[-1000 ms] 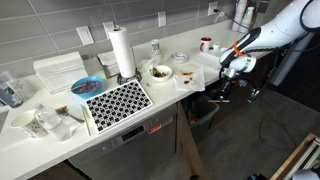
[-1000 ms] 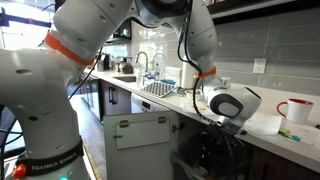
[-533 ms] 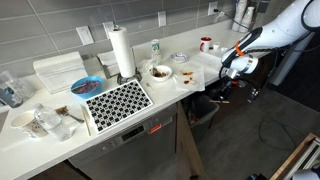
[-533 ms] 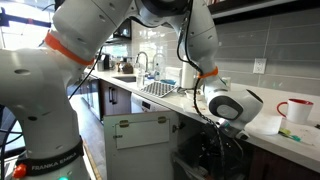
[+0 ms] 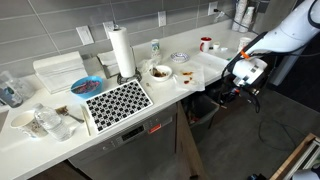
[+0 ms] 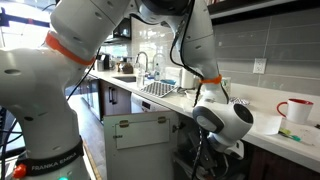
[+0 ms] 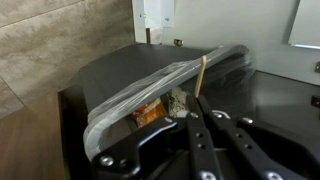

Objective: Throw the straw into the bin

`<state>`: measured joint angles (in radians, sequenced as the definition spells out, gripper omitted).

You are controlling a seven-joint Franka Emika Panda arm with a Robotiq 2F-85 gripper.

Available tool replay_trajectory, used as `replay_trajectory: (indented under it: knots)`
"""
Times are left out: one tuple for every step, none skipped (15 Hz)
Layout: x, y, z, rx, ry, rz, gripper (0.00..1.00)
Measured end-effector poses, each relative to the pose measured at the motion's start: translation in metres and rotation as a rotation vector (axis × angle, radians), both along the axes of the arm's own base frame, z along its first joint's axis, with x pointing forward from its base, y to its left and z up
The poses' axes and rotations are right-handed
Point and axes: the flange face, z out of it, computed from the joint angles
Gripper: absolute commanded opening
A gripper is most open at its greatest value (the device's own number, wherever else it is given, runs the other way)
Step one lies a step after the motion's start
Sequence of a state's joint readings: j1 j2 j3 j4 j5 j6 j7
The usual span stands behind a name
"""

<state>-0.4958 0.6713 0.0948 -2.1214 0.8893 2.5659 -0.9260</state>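
Note:
The clear liner and the trash are below my gripper's fingertips. My gripper will next move down into the opening of the dark bin and release the straw (image 7: 203,72).
In the wrist view my gripper (image 7: 198,104) is shut on a thin tan straw (image 7: 203,72) that sticks out past the fingertips. The straw is over the open mouth of the dark bin (image 7: 100,82), which has a clear plastic liner and some trash inside. In an exterior view the gripper (image 5: 240,87) hangs off the end of the counter, just above the dark bin (image 5: 204,110), which is lower than the counter. In an exterior view the gripper (image 6: 218,150) points down below the counter edge. The straw can be seen in the first exterior view, but not in the second.
The counter (image 5: 190,75) holds a paper towel roll (image 5: 121,52), a black-and-white patterned mat (image 5: 117,101), a bowl (image 5: 160,73), a blue plate (image 5: 86,86) and a red mug (image 5: 205,44). A white cabinet front (image 6: 140,135) stands under the counter beside the arm.
The wrist has turned and moved slightly down over the bin, with the gripper still shut.

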Motion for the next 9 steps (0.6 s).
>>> replay_trajectory:
  knots:
    - [-0.006,0.0,-0.003,0.0,-0.022,-0.05,0.01]
    - [-0.012,0.001,-0.005,0.001,-0.05,-0.1,0.01]
    - [-0.015,0.002,-0.007,0.006,-0.079,-0.145,0.01]
    - [-0.017,0.002,-0.007,0.017,-0.111,-0.185,0.01]
    - [-0.017,0.003,-0.006,0.032,-0.146,-0.218,0.01]
    - [-0.017,0.004,-0.005,0.047,-0.179,-0.245,0.01]
    - [-0.017,0.004,-0.005,0.057,-0.208,-0.269,0.01]
    - [-0.018,0.004,-0.007,0.067,-0.227,-0.289,0.01]
    - [-0.018,0.004,-0.009,0.079,-0.235,-0.304,0.01]
